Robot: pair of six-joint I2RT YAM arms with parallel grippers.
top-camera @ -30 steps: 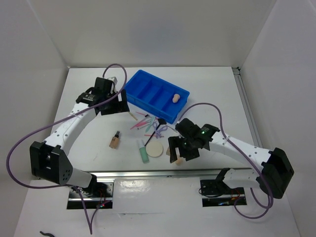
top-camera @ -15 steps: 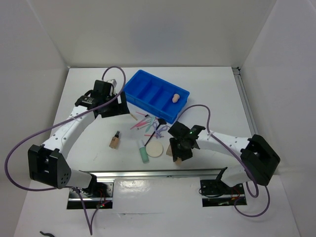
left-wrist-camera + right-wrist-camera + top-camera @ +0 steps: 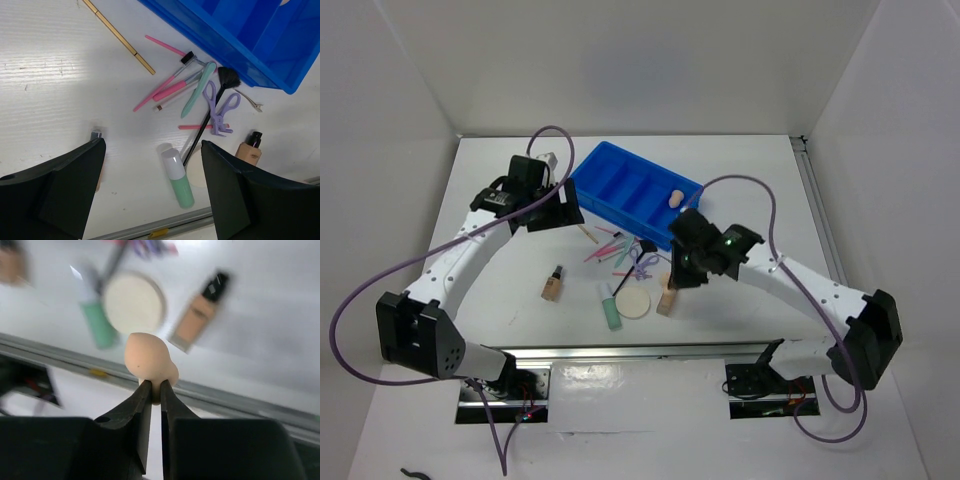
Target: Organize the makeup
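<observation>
My right gripper will next move the peach sponge it is holding away from my base, over the blue tray's end section (image 3: 671,208).
In the right wrist view, my right gripper (image 3: 155,390) is shut on a peach sponge (image 3: 150,359) and holds it above the table. Below it lie a beige dark-capped bottle (image 3: 199,314), the round cream puff (image 3: 134,302) and the mint-green tube (image 3: 97,322). From the top view, the right gripper (image 3: 685,265) hangs just in front of the blue tray (image 3: 620,185), where a second peach sponge (image 3: 674,199) sits. My left gripper (image 3: 560,212) stands open left of the tray, holding nothing. Pink and green sticks (image 3: 172,87) and a black brush (image 3: 215,102) lie scattered below it.
A second beige bottle (image 3: 553,285) lies left of the tube (image 3: 611,310). Purple scissor-shaped clips (image 3: 220,107) and a thin gold stick (image 3: 120,37) lie near the tray's front wall. A metal rail (image 3: 640,352) runs along the table's near edge.
My right gripper has shut on the peach sponge, lifted it off the table and moved toward the tray. The bottle beside it stayed on the table. The left arm has hardly moved.
</observation>
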